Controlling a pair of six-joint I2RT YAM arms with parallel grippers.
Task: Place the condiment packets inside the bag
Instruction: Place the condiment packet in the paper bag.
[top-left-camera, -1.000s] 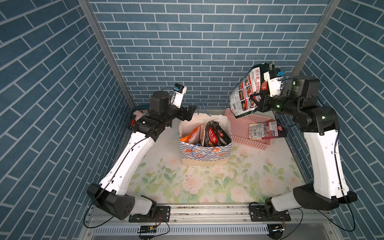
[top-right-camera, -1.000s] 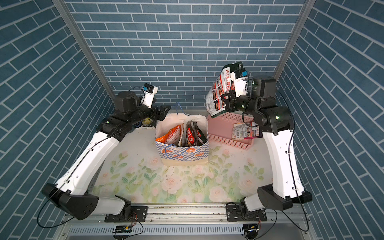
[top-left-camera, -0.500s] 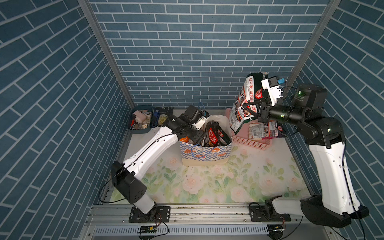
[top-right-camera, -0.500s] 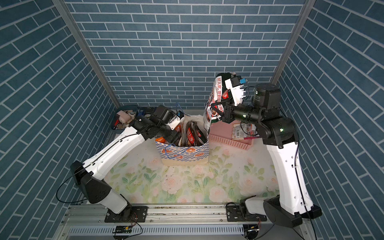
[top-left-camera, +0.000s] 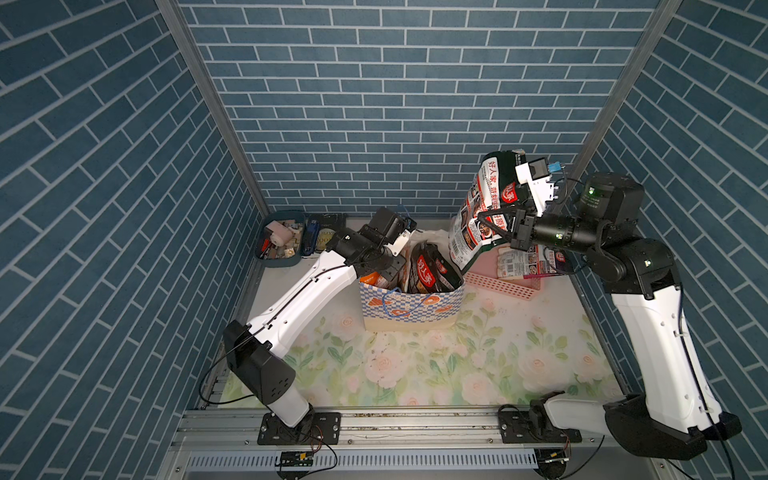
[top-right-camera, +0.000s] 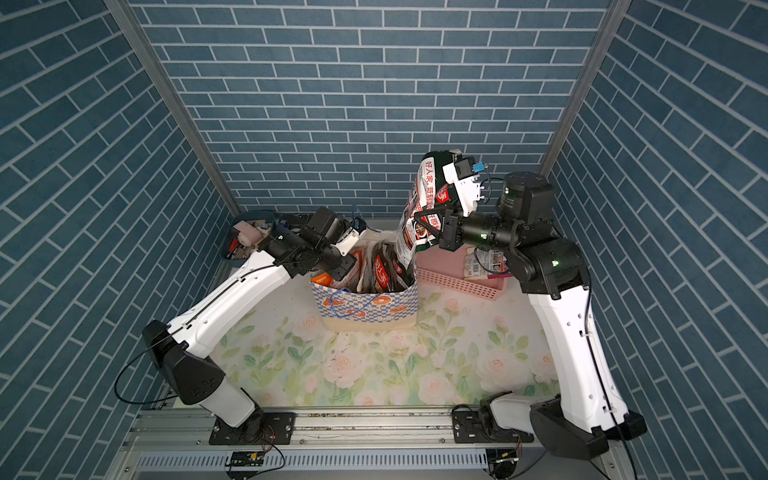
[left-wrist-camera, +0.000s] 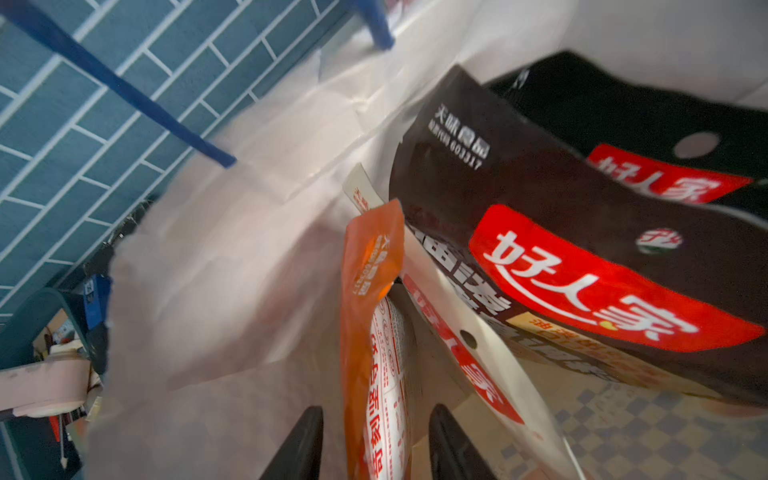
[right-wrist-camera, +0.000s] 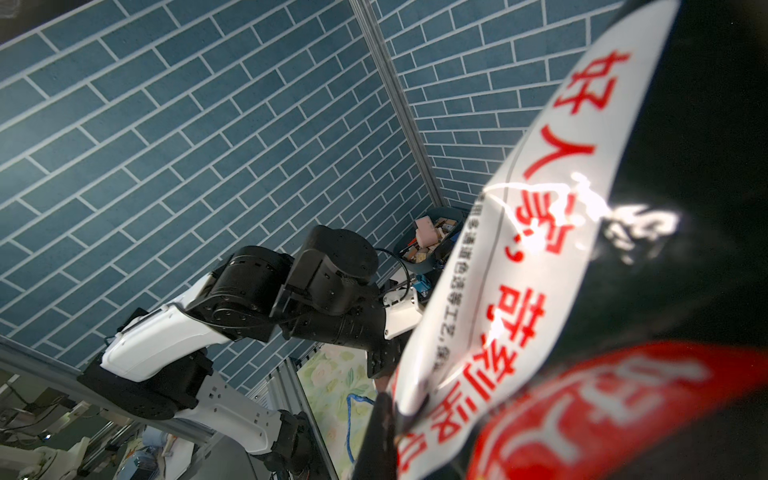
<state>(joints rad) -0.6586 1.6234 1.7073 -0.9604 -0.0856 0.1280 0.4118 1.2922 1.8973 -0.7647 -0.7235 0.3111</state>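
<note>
My right gripper moves over the bag (top-left-camera: 411, 309) next, lowers the tall packet into the gap between orange and black packets, since that gap is there, and releases.
The checked bag (top-left-camera: 411, 309) (top-right-camera: 365, 309) stands mid-table with black condiment packets (top-left-camera: 428, 270) (top-right-camera: 384, 266) (left-wrist-camera: 582, 232) upright inside. My left gripper (top-left-camera: 390, 270) (left-wrist-camera: 376, 449) reaches into the bag's left side. It is open, its fingers (left-wrist-camera: 299, 449) on either side of an orange packet (left-wrist-camera: 372, 332) (top-left-camera: 368, 277) with small gaps. My right gripper (top-left-camera: 505, 224) (top-right-camera: 436, 224) (right-wrist-camera: 399, 415) is shut on a white and green packet (top-left-camera: 482, 208) (top-right-camera: 419, 208) (right-wrist-camera: 519, 249). That packet hangs above the bag's right rim. Another packet (top-left-camera: 528, 259) (top-right-camera: 484, 262) lies in the pink basket.
The pink slotted basket (top-left-camera: 498, 284) (top-right-camera: 457, 282) sits to the right of the bag. A blue tray (top-left-camera: 282, 241) (top-right-camera: 249, 237) of small bits stands at the back left corner. Brick-patterned walls close in three sides. The floral mat (top-left-camera: 415, 365) stretches in front of the bag.
My left arm swung from the back left down into the bag and its jaws narrowed around the orange packet. My right arm brought the held packet lower and closer to the bag.
</note>
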